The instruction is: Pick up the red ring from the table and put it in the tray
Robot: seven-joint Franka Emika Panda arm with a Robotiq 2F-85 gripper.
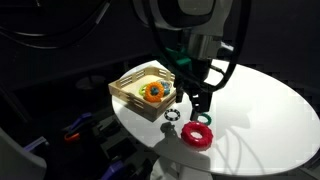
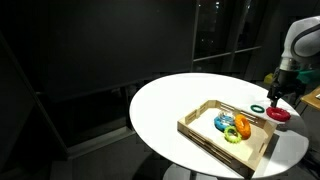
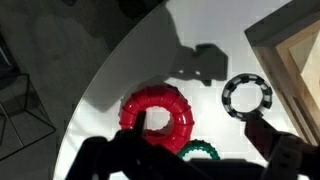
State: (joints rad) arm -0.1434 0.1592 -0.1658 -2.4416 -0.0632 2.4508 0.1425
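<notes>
The red ring (image 3: 160, 104) lies flat below the robot's gripper, and the open fingers are already on both sides of the red ring's rim facing the beaded ring, so the gripper should lower them onto that side next.
The red ring (image 3: 160, 104) lies flat on the white table (image 3: 130, 60), close under the wrist camera. It also shows in both exterior views (image 1: 198, 134) (image 2: 278, 115). My gripper (image 3: 200, 128) is open and hovers just above it; one dark finger crosses the ring's left part and the other sits to the right. In both exterior views the gripper (image 1: 195, 103) (image 2: 278, 97) hangs right over the ring. The wooden tray (image 1: 126, 85) (image 2: 205, 135) (image 3: 300, 50) stands beside it and holds several coloured rings.
A dark green ring (image 3: 198, 151) (image 2: 258, 108) lies near the red ring. A black-and-white beaded ring (image 3: 246, 94) (image 1: 170, 117) lies between the red ring and the tray. The table's curved edge (image 3: 90, 90) is near; the surroundings are dark.
</notes>
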